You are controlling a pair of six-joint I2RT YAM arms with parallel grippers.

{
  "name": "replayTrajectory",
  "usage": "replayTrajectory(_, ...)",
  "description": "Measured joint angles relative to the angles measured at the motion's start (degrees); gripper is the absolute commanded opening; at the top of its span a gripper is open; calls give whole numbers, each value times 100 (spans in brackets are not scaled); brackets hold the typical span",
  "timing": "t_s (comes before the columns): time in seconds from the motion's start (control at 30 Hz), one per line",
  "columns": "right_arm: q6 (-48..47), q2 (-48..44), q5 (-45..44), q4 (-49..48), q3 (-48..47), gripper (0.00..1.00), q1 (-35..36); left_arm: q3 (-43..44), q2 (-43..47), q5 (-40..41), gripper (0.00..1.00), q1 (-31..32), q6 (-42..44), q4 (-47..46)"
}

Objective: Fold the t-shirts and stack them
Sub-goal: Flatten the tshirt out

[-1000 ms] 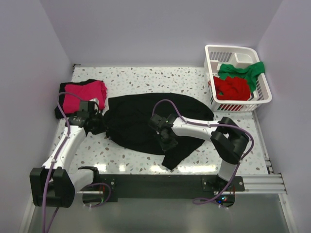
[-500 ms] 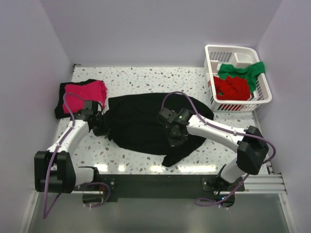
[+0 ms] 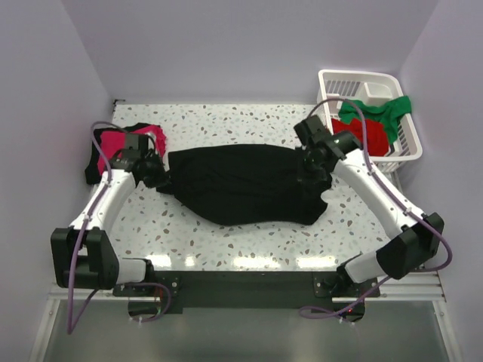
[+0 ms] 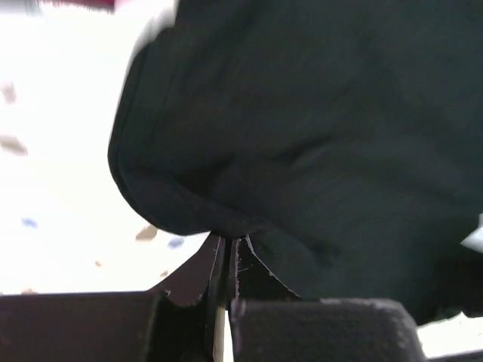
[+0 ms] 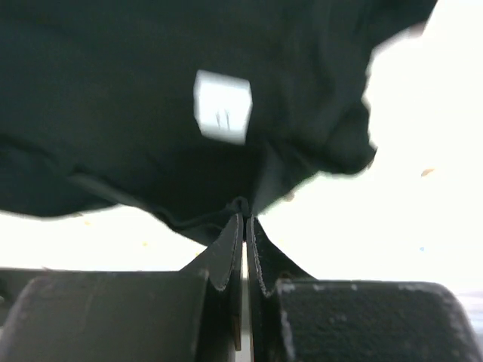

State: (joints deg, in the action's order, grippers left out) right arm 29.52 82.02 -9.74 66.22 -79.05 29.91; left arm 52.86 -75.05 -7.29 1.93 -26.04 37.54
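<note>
I need to lift the black cloth end in my left gripper high next, swing it outward, then let it go in the air so it drops onto the tabletop beside the magenta-pink t-shirt, because the black shirt is bunched up.
A black t-shirt (image 3: 241,183) lies stretched left to right across the middle of the table. My left gripper (image 3: 156,175) is shut on its left end, and the wrist view shows the dark cloth (image 4: 302,136) bunched at the left gripper (image 4: 227,240) tips. My right gripper (image 3: 315,172) is shut on its right end; there the right gripper (image 5: 246,217) pinches a fold of the cloth (image 5: 151,113) near a white label (image 5: 223,105). A magenta-pink t-shirt (image 3: 132,143) lies on black cloth at the far left. Red (image 3: 361,136) and green (image 3: 376,111) t-shirts sit in the basket.
The white slatted basket (image 3: 330,83) stands at the back right corner of the speckled table (image 3: 226,237). Purple walls close in the left, back and right sides. The black rail with the arm bases runs along the near edge.
My right gripper shut on the shirt and carried its near-right part back and to the right, pulling the cloth out into a long band. My left gripper moved slightly back, still holding.
</note>
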Motion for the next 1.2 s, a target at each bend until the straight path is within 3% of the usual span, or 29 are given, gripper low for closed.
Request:
replayTrajectory(0.17,-295,708,-109,286,-2461,0,-573,1864,-542,-70,0,0,-195,-42)
replayTrajectory(0.3,-446,1506,-181,529,-4975,0,-866,3268,-704,-140,0,0,-444,-144)
replayTrajectory(0.4,-483,1534,-271,422,-5949,0,-909,4035,-546,-142,0,0,-627,-358)
replayTrajectory(0.5,-509,892,-280,-37,-5622,0,-903,4127,-15,-81,0,0,-769,-726)
replayTrajectory(0.63,-623,-643,-291,-1123,-4251,0,-898,4098,938,116,0,0,-798,-1132)
replayTrajectory(0.77,-887,-1488,-400,-1814,-4172,0,-898,4188,1742,472,0,0,-774,-1349)
replayTrajectory(1.0,-1274,-1829,-632,-2415,-5038,0,-896,4463,2400,920,0,0,-739,-1344)
replayTrajectory(1.2,-1421,-1633,-732,-2583,-5058,0,-896,4212,2234,743,0,0,-804,-1285)
